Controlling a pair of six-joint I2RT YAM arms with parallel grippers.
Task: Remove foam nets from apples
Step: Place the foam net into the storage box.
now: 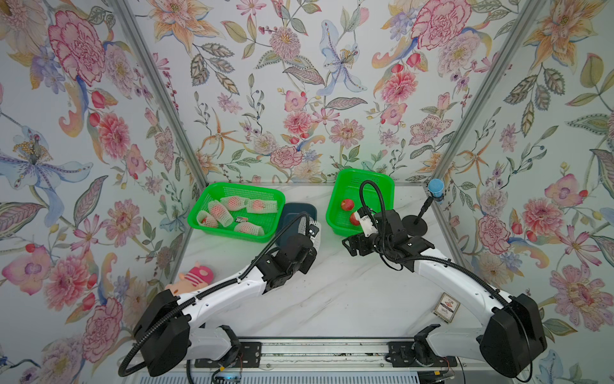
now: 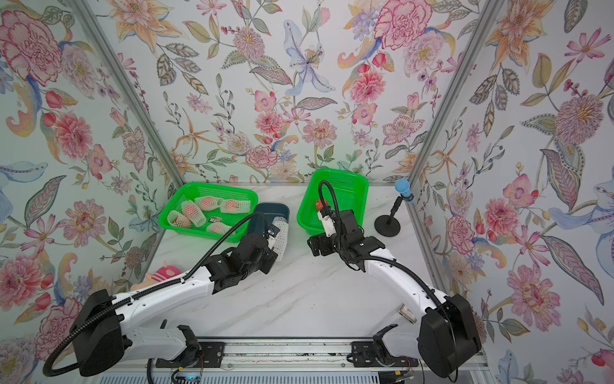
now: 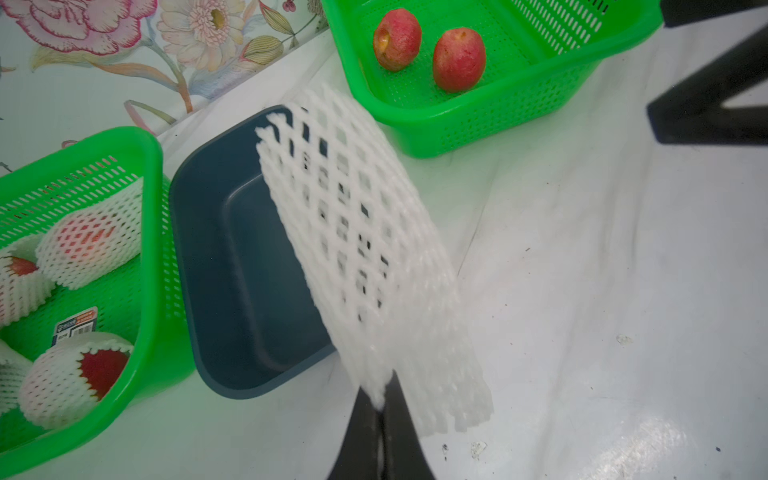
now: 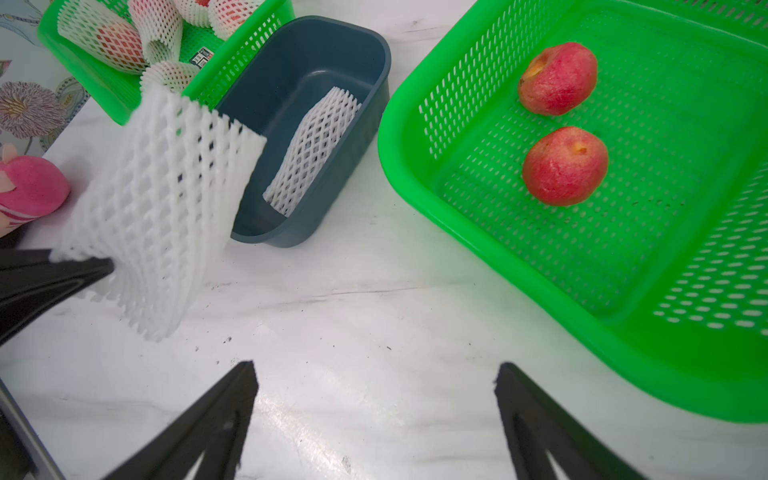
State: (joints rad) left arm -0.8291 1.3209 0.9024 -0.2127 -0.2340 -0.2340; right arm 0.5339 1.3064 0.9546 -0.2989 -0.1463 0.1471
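I need to move my left gripper outward over the bin's bottom next and let go of this foam net, because an empty foam net is already inside the dark blue bin (image 3: 232, 257).
My left gripper (image 3: 380, 399) is shut on the edge of an empty white foam net (image 3: 365, 249), which hangs beside the dark blue bin (image 3: 232, 257). A second empty foam net (image 4: 311, 149) lies inside that bin. Two bare red apples (image 4: 557, 79) (image 4: 565, 166) rest in the right green basket (image 4: 457, 232). Several apples still in their foam nets (image 1: 221, 212) lie in the left green basket (image 1: 199, 226). My right gripper (image 4: 376, 370) stands open over bare table, just in front of the right basket, with nothing between its fingers.
A pink striped plush toy (image 1: 194, 276) lies at the table's left edge beside my left arm. A black microphone stand (image 1: 417, 224) with a blue head (image 1: 435, 188) stands right of the right basket. A small card box (image 1: 446, 307) sits near the right arm.
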